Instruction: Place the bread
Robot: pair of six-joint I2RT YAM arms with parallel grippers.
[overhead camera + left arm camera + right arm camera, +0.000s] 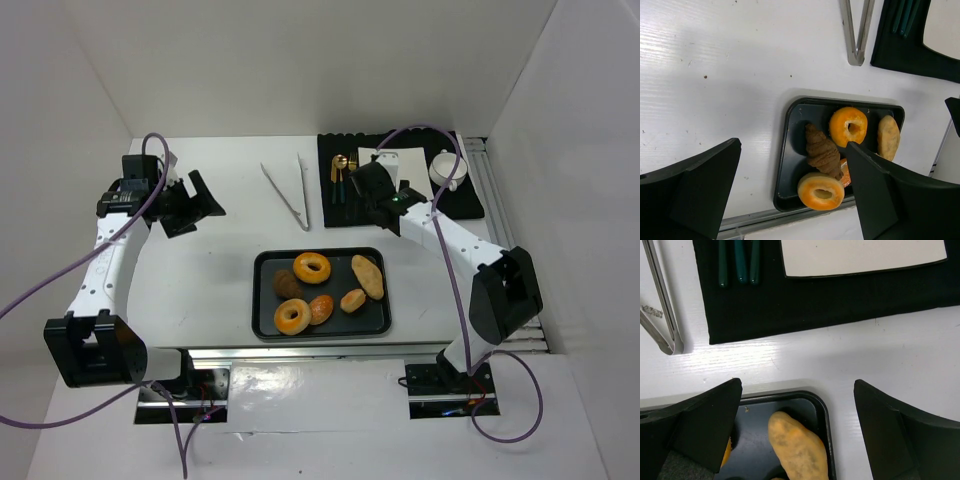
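Observation:
I should next swing my right gripper to the left in the top view, turn it and lower it astride both arms of the tongs. The tongs lie splayed to the left of my right gripper.
Several breads lie in a black tray at the table's near middle: a glazed ring, a second ring, a brown croissant, a long loaf and two small rolls. My left gripper hangs open and empty over the table, left of the tray; its wrist view shows the croissant and both rings between its fingers. My right gripper is open and empty above the tray's far right corner, with the long loaf below it.
Metal tongs lie behind the tray. At the back right, a black mat holds a white plate, green-handled cutlery and a white cup. White walls close in the table on both sides.

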